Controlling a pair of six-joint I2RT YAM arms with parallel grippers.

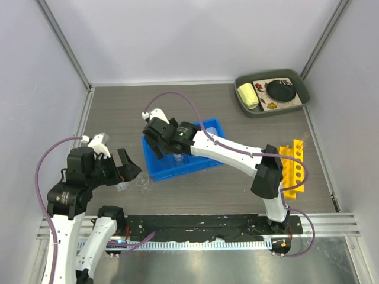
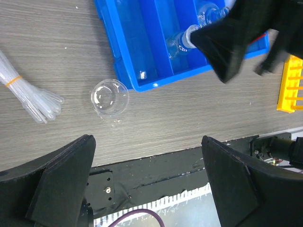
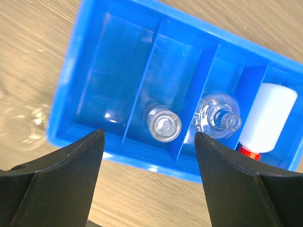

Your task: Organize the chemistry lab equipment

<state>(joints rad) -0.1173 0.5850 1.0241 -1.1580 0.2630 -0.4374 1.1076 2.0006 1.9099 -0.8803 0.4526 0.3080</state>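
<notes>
The beaker still stands outside the bin [image 1: 204, 164], beside an empty section of the bin, so the robot will next lower its open left gripper onto the beaker's rim [image 1: 138, 180] on the side by the pipettes.
A blue divided bin [image 1: 204, 164] sits mid-table. In the right wrist view it [image 3: 118, 56] holds a small glass beaker [image 3: 163, 124], a glass flask [image 3: 218, 117] and a white squeeze bottle [image 3: 270, 116] with a red nozzle, each in its own compartment. My right gripper [image 1: 160, 141] hovers open and empty above the bin's left end [image 3: 149, 137]. Another clear beaker [image 1: 143, 183] stands on the table beside the bin's front left corner [image 2: 110, 97]. A banded bundle of pipettes [image 2: 28, 94] lies left of it. My left gripper [image 1: 131, 171] is open and empty, near that beaker [image 2: 147, 142]. The yellow rack [image 1: 293, 168] lies at the right.
A dark green tray [image 1: 243, 100] with a yellow roll and a black disc sits at the back right corner. White walls enclose the table on three sides. The black mounting rail [image 1: 207, 228] runs along the near edge.
</notes>
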